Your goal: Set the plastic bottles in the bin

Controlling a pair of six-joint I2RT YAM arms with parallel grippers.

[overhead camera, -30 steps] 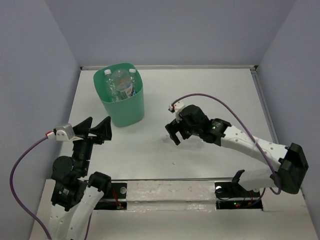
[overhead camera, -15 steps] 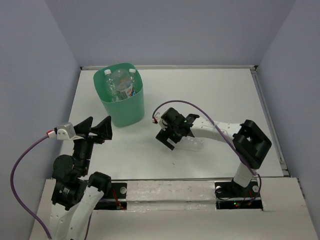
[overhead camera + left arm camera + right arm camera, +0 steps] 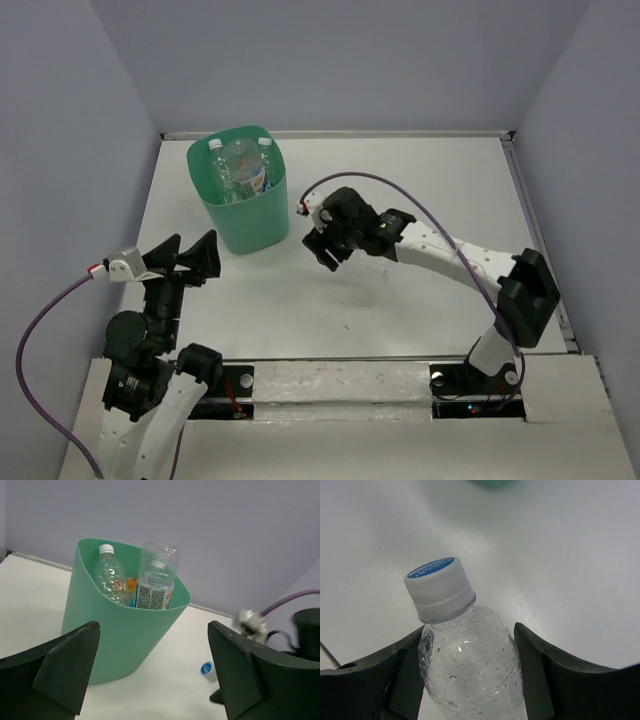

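Observation:
The right gripper moves up and left in the top view next, over the bin's opening to release, because the bin's rim stands above the cap of the held bottle.
The mint-green bin stands at the back left with several plastic bottles upright inside; the left wrist view shows the bin with a clear labelled bottle and a white-capped one. My right gripper sits right of the bin. In its wrist view the right gripper is shut on a clear, droplet-covered bottle just below its white, blue-topped cap. That cap also shows in the left wrist view. My left gripper stands open and empty in front of the bin.
Grey walls close in the white table on three sides, with a raised rail along its right edge. The right arm stretches across the table's middle, its purple cable arching above it.
My right gripper has swung left toward the bin and its jaws have gone from open to shut on the clear bottle. The left gripper has dipped slightly.

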